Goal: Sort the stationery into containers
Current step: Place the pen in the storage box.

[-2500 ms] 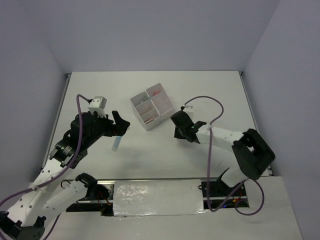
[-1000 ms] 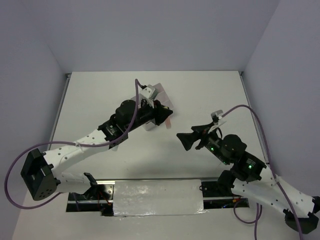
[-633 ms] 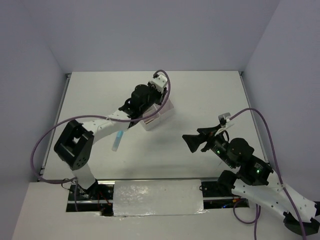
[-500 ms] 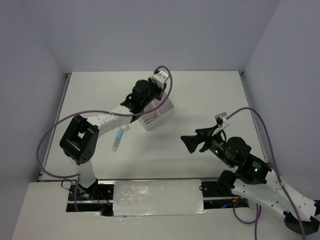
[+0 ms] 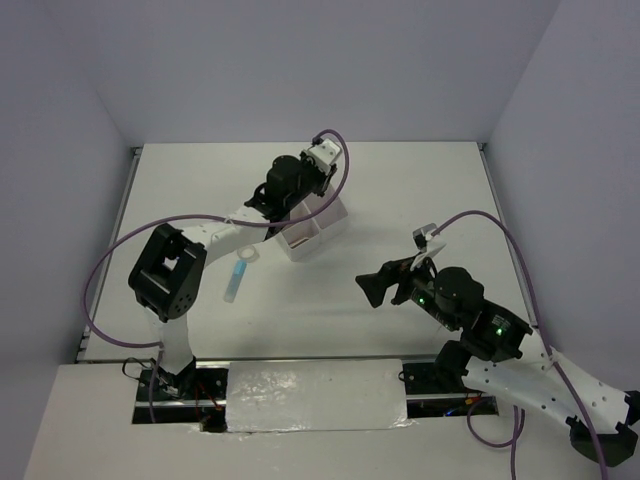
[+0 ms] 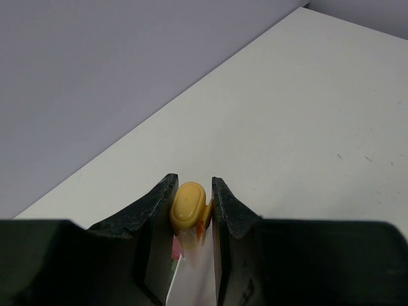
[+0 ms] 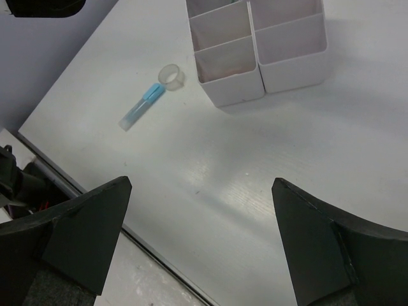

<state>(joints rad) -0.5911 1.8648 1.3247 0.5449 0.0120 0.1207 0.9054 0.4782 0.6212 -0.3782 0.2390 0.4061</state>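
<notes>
I will keep my left gripper over the organiser's section beside the divider next and open it to release the yellow-orange piece, because that section is below my fingers.
My left gripper is shut on a short yellow-orange piece, held end-up over the white organiser. A divider wall and something pink show just below the jaws. In the top view the left arm covers most of the organiser. A blue highlighter-like piece lies on the table to the organiser's left, with a small clear tape roll at its far end. My right gripper hangs open and empty above bare table, right of the organiser.
The table's near edge with a metal rail runs under the right gripper. Grey walls close in the table at the back and both sides. A purple cable loops off the left arm.
The left arm has swung further over the organiser's far side, now holding the yellow-orange piece. The right arm rose well up and moved sideways. The blue piece and the tape roll lie where they were.
</notes>
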